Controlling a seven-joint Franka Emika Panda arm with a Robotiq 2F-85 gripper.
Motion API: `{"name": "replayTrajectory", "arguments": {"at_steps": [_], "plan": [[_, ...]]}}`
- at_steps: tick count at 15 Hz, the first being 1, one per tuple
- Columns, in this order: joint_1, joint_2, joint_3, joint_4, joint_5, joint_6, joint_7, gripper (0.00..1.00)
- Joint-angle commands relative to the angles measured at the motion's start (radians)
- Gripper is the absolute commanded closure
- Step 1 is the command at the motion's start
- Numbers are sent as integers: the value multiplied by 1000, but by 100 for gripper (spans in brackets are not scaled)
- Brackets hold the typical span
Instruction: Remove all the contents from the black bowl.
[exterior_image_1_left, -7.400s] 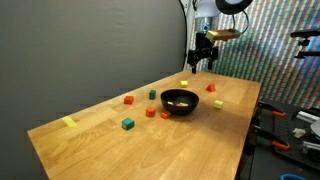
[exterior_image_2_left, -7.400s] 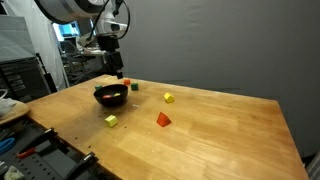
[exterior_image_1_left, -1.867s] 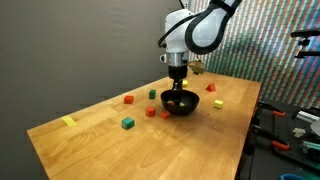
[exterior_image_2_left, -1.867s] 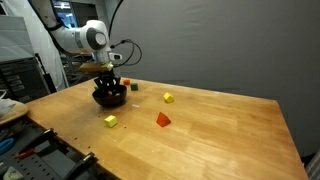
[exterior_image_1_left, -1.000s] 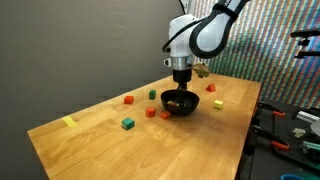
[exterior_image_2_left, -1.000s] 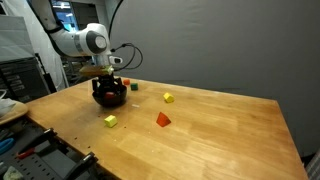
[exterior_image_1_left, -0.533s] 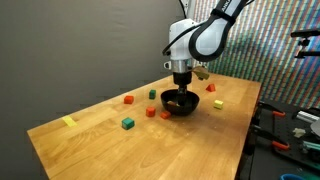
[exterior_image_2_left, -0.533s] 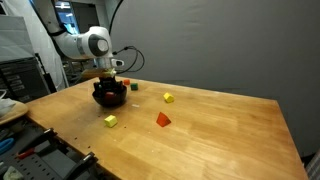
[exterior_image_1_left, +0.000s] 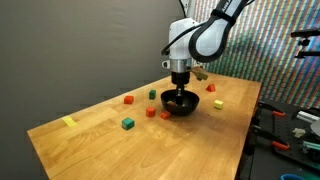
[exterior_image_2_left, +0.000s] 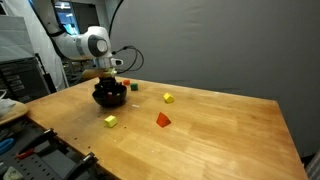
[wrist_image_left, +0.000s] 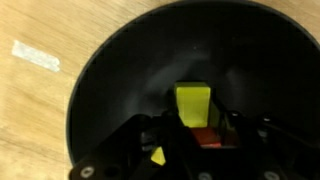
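I should next lift the yellow block (wrist_image_left: 193, 100) with my gripper over the bowl's rim and lower it to release, because bare tabletop near the red blocks is across that rim from it.
The black bowl (exterior_image_1_left: 181, 104) (exterior_image_2_left: 110, 97) stands on the wooden table, and its glossy inside (wrist_image_left: 110, 70) fills the wrist view. My gripper (exterior_image_1_left: 179, 95) (exterior_image_2_left: 110, 88) (wrist_image_left: 195, 112) reaches straight down into it. Its dark fingers (wrist_image_left: 165, 130) are shut against the sides of a yellow block (wrist_image_left: 193, 100) on the bowl's floor. A red block (wrist_image_left: 207, 138) lies in the bowl too, close to the yellow one. A smaller yellow piece (wrist_image_left: 157, 156) shows left of the fingers. In both exterior views some of the bowl's contents show.
Loose blocks lie on the table around the bowl: red (exterior_image_1_left: 129, 99), green (exterior_image_1_left: 127, 124), yellow (exterior_image_1_left: 69, 122) and yellow (exterior_image_1_left: 218, 103); an exterior view also shows a yellow one (exterior_image_2_left: 110, 120) and an orange wedge (exterior_image_2_left: 163, 119). A pale tape strip (wrist_image_left: 35, 55) lies beside the bowl.
The jaws have closed from wide open onto the yellow block inside the bowl. The arm has moved down and sideways into the bowl.
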Motion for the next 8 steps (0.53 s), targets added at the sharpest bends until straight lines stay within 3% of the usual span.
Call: {"name": "replayTrajectory", "arguments": {"at_steps": [1, 5, 8], "plan": [[48, -96, -36, -60, -45, 18, 61, 84], [148, -301, -99, -180, -217, 58, 246, 84], [156, -376, -53, -188, -278, 72, 311, 84]]}}
